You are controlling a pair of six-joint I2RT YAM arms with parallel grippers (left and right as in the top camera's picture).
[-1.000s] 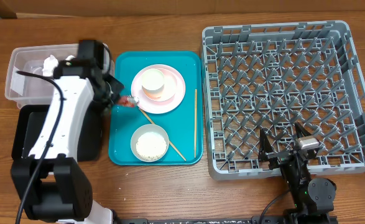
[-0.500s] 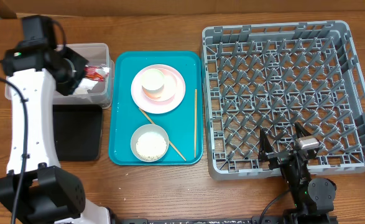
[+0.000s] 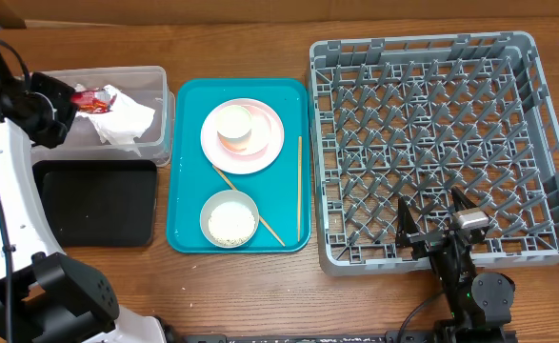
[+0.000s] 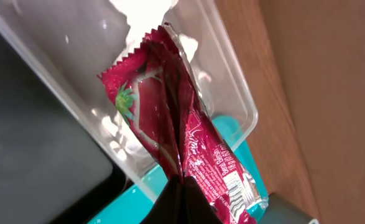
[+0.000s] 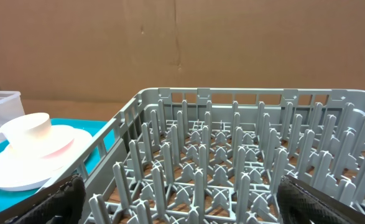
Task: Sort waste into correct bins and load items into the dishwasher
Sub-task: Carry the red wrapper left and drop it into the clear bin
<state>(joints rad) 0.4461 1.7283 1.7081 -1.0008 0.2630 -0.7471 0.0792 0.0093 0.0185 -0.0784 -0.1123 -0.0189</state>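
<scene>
I need to lower the red wrapper in beside the napkins with my left gripper next and then open it, because the wrapper is over the clear plastic tub with napkins [image 3: 104,110].
My left gripper [image 3: 69,98] is shut on the crinkled red wrapper [image 3: 90,97] and holds it over the clear plastic tub [image 3: 161,133], where crumpled white napkins [image 3: 122,118] lie. The wrapper fills the left wrist view [image 4: 176,134], pinched between the fingers [image 4: 183,198]. The black tray [image 3: 98,202] sits in front of the tub. The pink plate [image 3: 268,141] carries a white cup [image 3: 233,124]. A bowl with rice [image 3: 229,219] and wooden chopsticks [image 3: 299,181] lie on the teal tray [image 3: 186,171]. My right gripper [image 3: 436,227] is open and empty at the grey dish rack's [image 3: 431,143] front edge, also in the right wrist view [image 5: 182,199].
The teal serving tray stands between the bins and the dish rack. Bare wooden table [image 3: 260,286] lies along the front. A cardboard wall [image 5: 182,43] stands behind the rack in the right wrist view.
My left gripper has carried the red wrapper leftward from the teal tray's edge to above the clear tub. The black tray is now uncovered. The right arm has not moved.
</scene>
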